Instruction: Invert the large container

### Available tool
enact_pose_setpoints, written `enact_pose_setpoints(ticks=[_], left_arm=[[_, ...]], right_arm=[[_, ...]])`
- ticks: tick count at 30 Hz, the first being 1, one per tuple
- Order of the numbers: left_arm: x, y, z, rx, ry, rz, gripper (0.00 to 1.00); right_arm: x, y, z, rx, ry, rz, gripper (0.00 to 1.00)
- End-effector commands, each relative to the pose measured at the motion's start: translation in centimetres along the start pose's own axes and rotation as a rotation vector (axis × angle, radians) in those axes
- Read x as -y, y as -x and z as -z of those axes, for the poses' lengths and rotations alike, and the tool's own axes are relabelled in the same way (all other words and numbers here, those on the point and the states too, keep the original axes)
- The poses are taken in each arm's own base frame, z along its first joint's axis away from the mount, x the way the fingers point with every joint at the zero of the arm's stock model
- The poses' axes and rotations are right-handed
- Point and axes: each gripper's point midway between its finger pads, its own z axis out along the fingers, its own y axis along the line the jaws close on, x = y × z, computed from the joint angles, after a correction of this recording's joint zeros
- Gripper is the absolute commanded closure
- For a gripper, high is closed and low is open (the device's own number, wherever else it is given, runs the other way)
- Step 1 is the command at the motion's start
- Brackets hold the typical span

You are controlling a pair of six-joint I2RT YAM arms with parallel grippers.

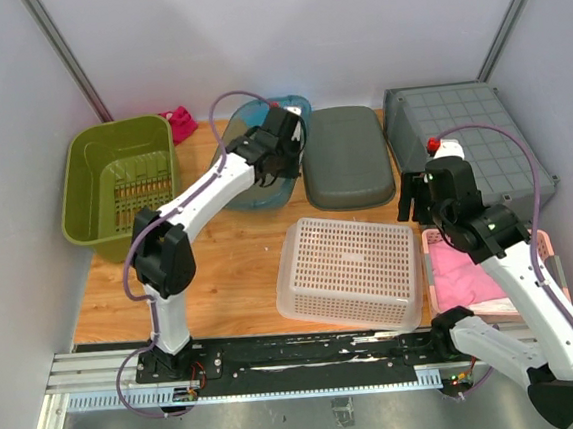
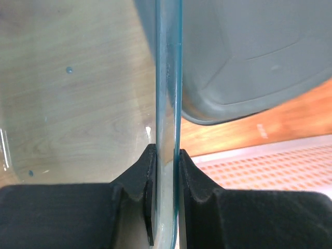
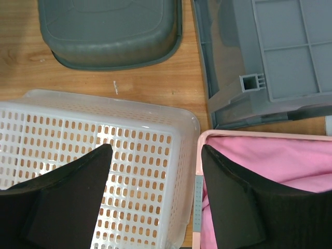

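The container still stands upright. Next I need to lift and turn my left gripper up and toward the green bin and release the container's tipped rim beside the grey tub.
A blue see-through container (image 1: 250, 196) stands upright at the back of the wooden table, between the green bin and the grey tub. My left gripper (image 1: 280, 163) is shut on its right rim. In the left wrist view the thin blue wall (image 2: 168, 78) runs straight up between the two black fingers (image 2: 136, 179), pinched by my left gripper (image 2: 165, 155). My right gripper (image 1: 414, 201) hovers open above the gap between the white basket and the pink bin. Nothing is between its fingers, as the right wrist view of that gripper (image 3: 155, 150) shows.
A green bin (image 1: 117, 174) sits at the far left, with a magenta cloth (image 1: 178, 122) behind it. A grey tub (image 1: 347, 157), a grey crate (image 1: 466, 139) and a white perforated basket (image 1: 352, 269) lie upside down. A pink bin (image 1: 473, 278) is at the right front.
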Motion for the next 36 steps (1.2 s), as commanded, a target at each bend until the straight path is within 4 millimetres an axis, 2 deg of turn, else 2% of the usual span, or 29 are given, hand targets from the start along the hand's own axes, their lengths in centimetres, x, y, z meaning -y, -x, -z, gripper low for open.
enact_pose_setpoints(ticks=[1, 6, 8, 13, 14, 21, 28, 36], left_arm=[[1.6, 7.6, 9.0, 0.151, -0.23, 0.12, 1.0], [1.8, 10.2, 13.5, 0.172, -0.568, 0.351, 1.0], [1.6, 11.2, 16.1, 0.215, -0.715, 0.44, 1.0], [1.7, 12.1, 20.7, 0.291, -1.011, 0.542, 1.0], [1.7, 12.0, 21.1, 0.286, -1.055, 0.566, 1.0], [1.5, 10.9, 21.6, 0.266, -1.275, 0.713, 1.0], [-1.2, 9.6, 21.0, 0.287, -1.432, 0.947, 1.0], [-3.0, 7.5, 17.6, 0.255, -1.451, 1.089, 1.0]], right_arm=[[-0.9, 1.9, 0.5, 0.052, 0.034, -0.021, 0.29], [-0.9, 1.7, 0.5, 0.049, 0.034, -0.023, 0.29], [-0.5, 1.5, 0.5, 0.044, 0.014, -0.019, 0.29], [-0.3, 0.9, 0.4, 0.028, 0.005, -0.009, 0.29], [-0.3, 0.9, 0.4, 0.027, 0.007, -0.012, 0.29], [-0.3, 0.9, 0.6, 0.034, 0.012, -0.017, 0.29], [-0.1, 0.7, 0.8, 0.03, 0.009, -0.017, 0.29], [0.1, 0.7, 0.9, 0.028, -0.001, -0.014, 0.28]])
